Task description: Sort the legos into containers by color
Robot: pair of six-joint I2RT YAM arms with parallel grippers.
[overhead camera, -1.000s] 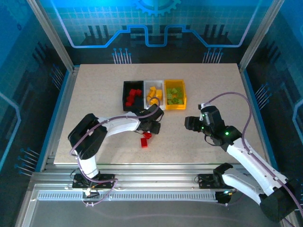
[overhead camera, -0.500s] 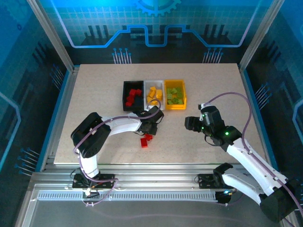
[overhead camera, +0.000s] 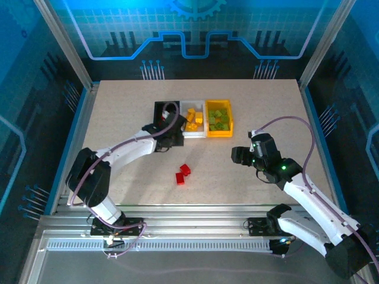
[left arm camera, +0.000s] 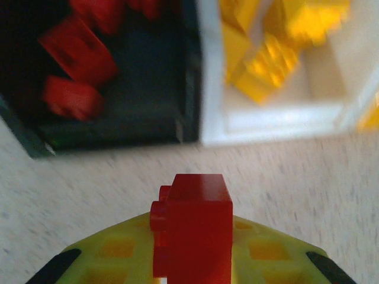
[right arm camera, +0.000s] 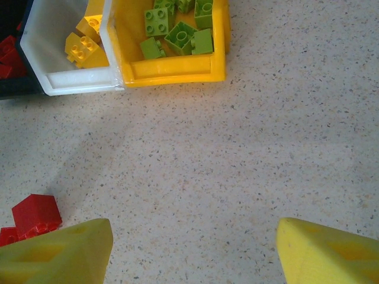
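Note:
My left gripper holds the brick and will next move it outward, over the open inside of the black bin with the other red legos, and let it go.
My left gripper (overhead camera: 172,128) hangs at the near edge of the black bin (overhead camera: 158,107) and is shut on a red lego (left arm camera: 192,222). In the left wrist view the brick stands upright between the yellow pads (left arm camera: 118,254), just short of the black bin (left arm camera: 118,135), which holds red legos (left arm camera: 77,53). Beside it, the white bin (left arm camera: 272,121) holds yellow legos (left arm camera: 266,59). Two red legos (overhead camera: 183,173) lie loose on the table. My right gripper (overhead camera: 240,155) is open over bare table, and the loose red legos (right arm camera: 35,216) sit by its left finger.
The white bin (overhead camera: 193,134) and the yellow bin (overhead camera: 219,134) stand in a row to the right of the black one; the yellow bin (right arm camera: 177,74) holds green legos (right arm camera: 177,35). Open table lies left, right and front of the bins.
My left gripper has shut on a red lego from the loose group and carried it up and to the left, to the black bin. The right arm has not moved.

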